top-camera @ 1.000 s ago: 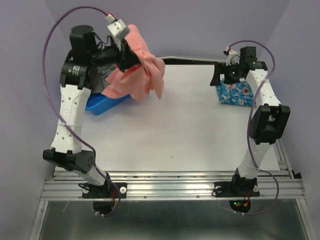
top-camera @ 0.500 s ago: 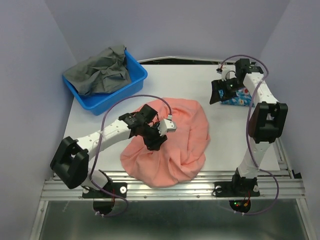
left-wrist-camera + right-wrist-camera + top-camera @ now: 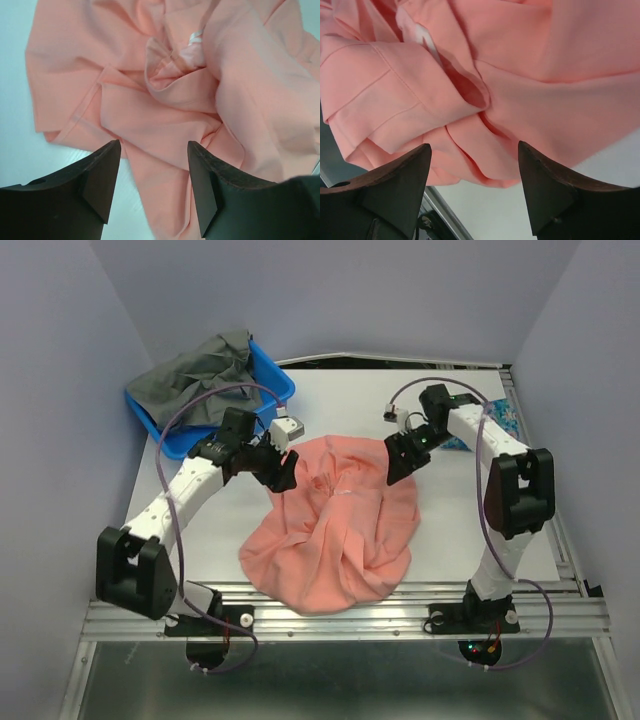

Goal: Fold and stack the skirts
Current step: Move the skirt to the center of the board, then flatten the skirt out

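Observation:
My left gripper goes toward the right in the top view next, then down onto the skirt's fold by the white tag (image 3: 326, 484) (image 3: 175, 73), since the fold's edge stands raised there.
The salmon-pink skirt (image 3: 335, 530) lies crumpled on the middle of the table, folds bunched at its far edge. My left gripper (image 3: 285, 472) hovers at that edge's left end, open, with pink folds (image 3: 165, 100) below its jaws and nothing between the fingers (image 3: 100, 175). My right gripper (image 3: 398, 460) sits at the right end, open over a rolled hem (image 3: 470, 130), nothing pinched. The blue flowered skirt (image 3: 509, 417) shows only as a sliver behind the right forearm at the back right.
A blue plastic basket (image 3: 275, 390) with a grey cloth (image 3: 200, 375) heaped in it stands at the back left. Bare white table (image 3: 200, 540) shows to the left of the pink skirt. The metal rail (image 3: 340, 615) runs along the near edge.
The left gripper has opened and let go of the pink skirt, then moved back to its far left edge. The right arm left the flowered skirt, came to the pink one, jaws narrowing slightly.

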You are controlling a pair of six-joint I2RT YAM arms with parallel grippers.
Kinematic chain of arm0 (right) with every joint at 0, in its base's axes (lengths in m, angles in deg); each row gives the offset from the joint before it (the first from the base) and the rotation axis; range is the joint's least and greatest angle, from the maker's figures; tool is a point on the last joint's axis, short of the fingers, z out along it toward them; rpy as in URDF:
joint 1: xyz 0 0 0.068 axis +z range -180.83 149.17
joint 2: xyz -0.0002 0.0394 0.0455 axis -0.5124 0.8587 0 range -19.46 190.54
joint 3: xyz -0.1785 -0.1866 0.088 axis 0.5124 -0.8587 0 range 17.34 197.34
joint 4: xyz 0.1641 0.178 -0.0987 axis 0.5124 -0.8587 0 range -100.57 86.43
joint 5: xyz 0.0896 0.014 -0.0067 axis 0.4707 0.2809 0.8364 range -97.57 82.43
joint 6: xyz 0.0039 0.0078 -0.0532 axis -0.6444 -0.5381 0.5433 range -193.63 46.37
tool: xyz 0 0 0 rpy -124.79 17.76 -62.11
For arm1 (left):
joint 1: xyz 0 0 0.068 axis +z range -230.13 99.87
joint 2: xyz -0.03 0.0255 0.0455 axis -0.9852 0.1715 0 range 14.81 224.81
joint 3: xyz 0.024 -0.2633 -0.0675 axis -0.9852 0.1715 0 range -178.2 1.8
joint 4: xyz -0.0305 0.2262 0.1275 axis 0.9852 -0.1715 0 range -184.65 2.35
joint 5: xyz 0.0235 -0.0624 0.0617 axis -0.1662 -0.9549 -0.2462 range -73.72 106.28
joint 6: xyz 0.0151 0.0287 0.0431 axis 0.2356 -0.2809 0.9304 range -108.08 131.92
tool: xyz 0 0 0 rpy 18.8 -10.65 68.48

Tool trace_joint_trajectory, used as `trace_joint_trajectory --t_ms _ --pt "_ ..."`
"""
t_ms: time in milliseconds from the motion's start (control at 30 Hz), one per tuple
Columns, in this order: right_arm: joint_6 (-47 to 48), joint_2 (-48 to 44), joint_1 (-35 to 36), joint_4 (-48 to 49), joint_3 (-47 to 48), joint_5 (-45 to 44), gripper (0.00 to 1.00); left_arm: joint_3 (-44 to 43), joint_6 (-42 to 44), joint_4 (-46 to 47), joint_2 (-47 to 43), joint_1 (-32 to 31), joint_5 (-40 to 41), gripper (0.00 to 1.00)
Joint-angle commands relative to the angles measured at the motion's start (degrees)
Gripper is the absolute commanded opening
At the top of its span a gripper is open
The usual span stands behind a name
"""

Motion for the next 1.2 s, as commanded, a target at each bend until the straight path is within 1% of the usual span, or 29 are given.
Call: trace_joint_trajectory --t_ms 0,67,100,167,200,233,300,367,433,500,533,567,667,767,1000,1067,1167 --pt "-1.2 -1.4 3.7 6.4 -2.5 3.7 0.76 -4.8 -2.0 -1.8 7.8 2.6 -4.5 0.66" --pt "-2.9 -1.2 4.2 9.0 -4.0 2.9 0.77 -7.1 -0.8 -1.8 12.3 2.6 -5.6 0.66" --pt "-4.7 -0.6 4.8 9.9 -4.6 2.6 0.78 -9.6 -0.8 -1.8 14.0 2.6 -6.3 0.66" --pt "-6.7 2.2 4.8 10.8 -4.2 2.9 0.79 -12.2 -0.7 -3.0 18.6 2.6 -7.9 0.66" --pt "-7.1 2.8 4.8 11.3 -3.9 3.3 0.80 -14.0 -0.7 -3.2 19.7 2.6 -9.6 0.69" --pt "-7.6 3.3 4.8 11.3 -4.0 3.4 0.80 -14.4 -1.2 -3.2 20.5 2.6 -10.2 0.69" --pt "-8.6 3.0 4.8 14.9 -5.2 3.3 0.80 -14.3 -3.2 -1.2 22.1 2.6 -10.7 0.70" --pt "-9.0 3.3 4.8 16.5 -5.5 4.9 0.79 -14.3 -3.6 -0.8 23.5 2.5 -11.5 0.70" --pt "-8.6 4.8 4.8 14.9 -3.8 6.5 0.78 -14.6 -3.6 -0.4 24.6 2.2 -12.9 0.70" --pt "-8.1 5.5 4.8 13.5 -2.9 7.4 0.78 -15.5 -3.2 0.4 24.9 2.0 -12.6 0.70" --pt "-7.8 5.3 4.8 12.7 -2.8 8.0 0.76 -16.2 -3.0 0.7 25.8 1.6 -12.3 0.70" --pt "-7.5 4.9 4.8 12.2 -3.1 8.6 0.74 -17.3 -2.7 0.6 26.4 1.2 -12.1 0.71" --pt "-7.0 1.9 4.8 11.9 -4.4 11.5 0.74 -22.0 -0.1 -2.3 30.0 -0.2 -11.1 0.70" --pt "-6.1 0.6 5.4 9.8 -4.7 11.3 0.74 -24.5 1.1 -3.0 32.7 -3.2 -10.0 0.71" --pt "-1.7 -1.7 5.9 2.9 -7.7 12.3 0.74 -29.9 0.3 -4.4 39.4 -7.3 -6.6 0.70" --pt "-0.8 -2.1 5.9 1.5 -8.2 12.0 0.75 -30.7 0.5 -5.6 40.5 -8.1 -5.9 0.68" --pt "-0.9 -3.5 5.9 1.1 -9.2 12.1 0.76 -32.2 2.8 -8.9 42.5 -9.2 -6.4 0.56"
